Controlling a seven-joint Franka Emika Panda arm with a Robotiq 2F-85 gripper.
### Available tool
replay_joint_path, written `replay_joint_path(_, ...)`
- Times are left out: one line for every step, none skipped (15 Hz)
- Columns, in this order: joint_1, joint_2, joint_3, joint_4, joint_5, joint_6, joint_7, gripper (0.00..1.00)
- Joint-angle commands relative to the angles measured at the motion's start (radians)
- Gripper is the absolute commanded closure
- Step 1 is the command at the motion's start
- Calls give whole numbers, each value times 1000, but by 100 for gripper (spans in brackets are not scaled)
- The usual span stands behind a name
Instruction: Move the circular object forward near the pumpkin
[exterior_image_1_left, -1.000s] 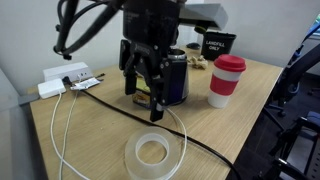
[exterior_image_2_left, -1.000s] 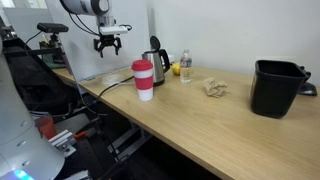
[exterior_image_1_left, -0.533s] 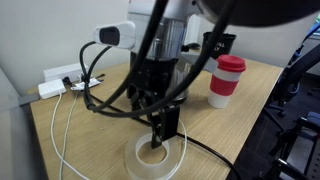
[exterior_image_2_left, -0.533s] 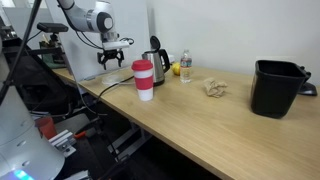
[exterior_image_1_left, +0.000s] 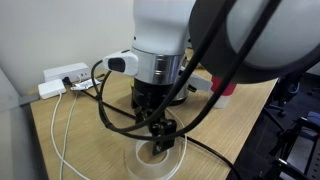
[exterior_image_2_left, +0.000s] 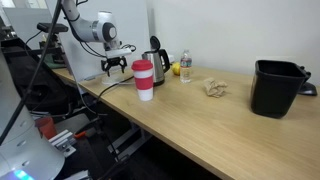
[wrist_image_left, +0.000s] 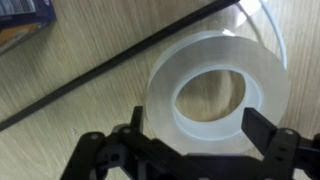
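Note:
My gripper next goes down and left in the wrist view astride the tape ring's side, since one finger still covers tape beyond the ring's hole.
The clear tape ring (wrist_image_left: 215, 52) lies flat on the wooden table and fills the wrist view. It also shows under the arm in an exterior view (exterior_image_1_left: 140, 164). My gripper (wrist_image_left: 198, 128) is open and low over the ring, with one finger at each side of its near part. It shows in both exterior views (exterior_image_1_left: 157, 135) (exterior_image_2_left: 113, 66). The small yellow-orange pumpkin (exterior_image_2_left: 175, 69) sits further along the table, beside the steel kettle (exterior_image_2_left: 153, 50).
A black cable (wrist_image_left: 100, 75) runs across the table next to the ring. A red-lidded white cup (exterior_image_2_left: 143, 78), a small bottle (exterior_image_2_left: 186, 67), crumpled paper (exterior_image_2_left: 213, 88) and a black bin (exterior_image_2_left: 277, 88) stand along the table. A white power strip (exterior_image_1_left: 60, 78) lies at the back.
The arm has come down to the tape ring, and the open gripper now sits low over it. The ring has not moved.

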Motion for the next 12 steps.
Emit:
replay_joint_path(-18, 16, 11, 13, -64, 16, 37, 0)
replay_joint_path(-18, 19, 10, 15, -77, 19, 41, 3)
replay_joint_path(-18, 23, 11, 18, -86, 17, 44, 12)
replay_joint_path(-19, 29, 11, 22, -95, 17, 46, 16)
replay_joint_path(-20, 36, 12, 26, -101, 17, 45, 17)
replay_joint_path(-21, 44, 13, 31, -106, 16, 44, 22)
replay_joint_path(-21, 51, 13, 36, -111, 15, 42, 25)
replay_joint_path(-22, 58, 14, 43, -115, 16, 38, 20)
replay_joint_path(-21, 62, 13, 50, -122, 14, 38, 19)
replay_joint_path(-19, 67, 12, 56, -129, 14, 38, 26)
replay_joint_path(-20, 72, 12, 59, -132, 15, 39, 32)
replay_joint_path(-20, 76, 11, 62, -136, 15, 40, 34)
